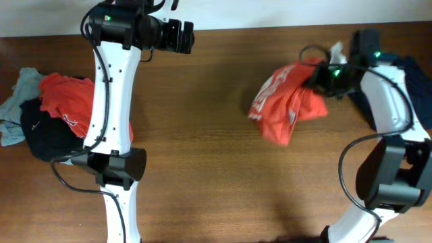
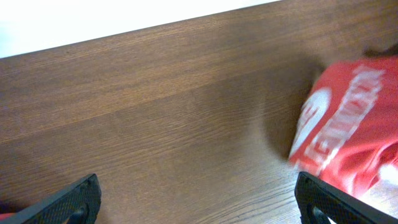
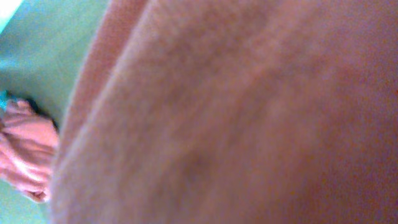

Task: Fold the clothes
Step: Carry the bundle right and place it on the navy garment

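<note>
My right gripper should next move the T-shirt point(image 1: 287, 101) to the right in the overhead view and let go of it over the navy garment point(image 1: 417, 88), because that garment already lies aside there.
The orange-red T-shirt point(image 1: 287, 101) with white lettering hangs bunched over the right half of the table. My right gripper point(image 1: 318, 75) is at its upper right corner and appears shut on it. In the right wrist view the blurred orange-red cloth point(image 3: 249, 112) fills the frame and hides the fingers. My left gripper point(image 1: 185, 36) is at the far edge, open and empty, well left of the T-shirt. In the left wrist view its fingers point(image 2: 199, 208) are spread over bare wood, with the T-shirt point(image 2: 351, 130) at the right.
A pile of clothes lies at the left edge: a red garment point(image 1: 67, 101), a black one point(image 1: 44, 131) and a grey-green one point(image 1: 19, 88). A navy garment point(image 1: 417, 81) lies at the right edge behind my right arm. The wooden table point(image 1: 202, 135) ends at a white wall at the back.
</note>
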